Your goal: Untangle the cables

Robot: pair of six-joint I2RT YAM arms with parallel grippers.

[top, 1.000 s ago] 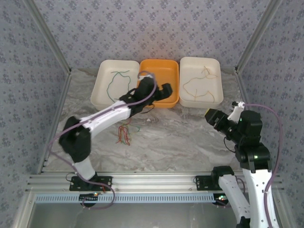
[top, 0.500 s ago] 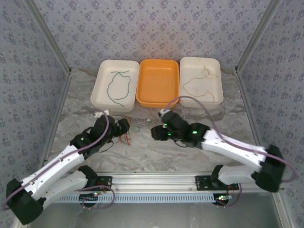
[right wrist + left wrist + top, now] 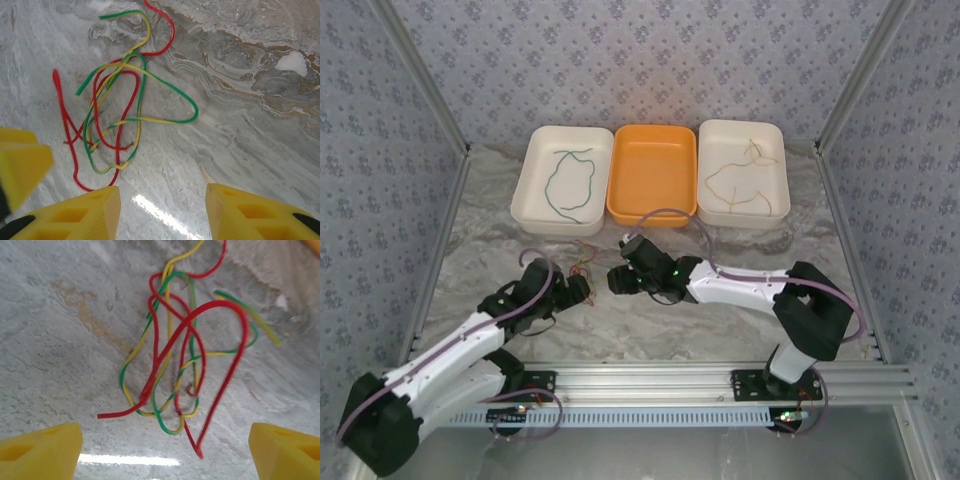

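I will move my right gripper to the yellow-green cable's loop, toward the tangle (image 3: 115, 105) and down onto that loop's bend (image 3: 196, 110), because the loop sticks out clear of the tangle over bare table.
A tangle of red and green-yellow cables (image 3: 586, 264) lies on the marble table between my two grippers. In the left wrist view the tangle (image 3: 180, 350) lies just ahead of my left gripper (image 3: 165, 460), which is open, with bare table between its yellow fingers (image 3: 40, 452). The right wrist view has the tangle (image 3: 115, 105) ahead and to the left of my right gripper (image 3: 162, 215), also open and holding nothing. From above, the left gripper (image 3: 578, 290) sits left of the tangle and the right gripper (image 3: 617, 280) right of it.
Three trays stand at the back: a cream tray (image 3: 532, 190) holding a green cable (image 3: 565, 180), an orange tray (image 3: 652, 205), and a cream tray (image 3: 782, 190) holding a yellow cable (image 3: 740, 185). A yellow finger (image 3: 20, 167) of the left gripper shows at the left edge.
The left arm has pulled back from the orange tray down to the tangle's left. The right arm has swung in from the right side to the tangle's right.
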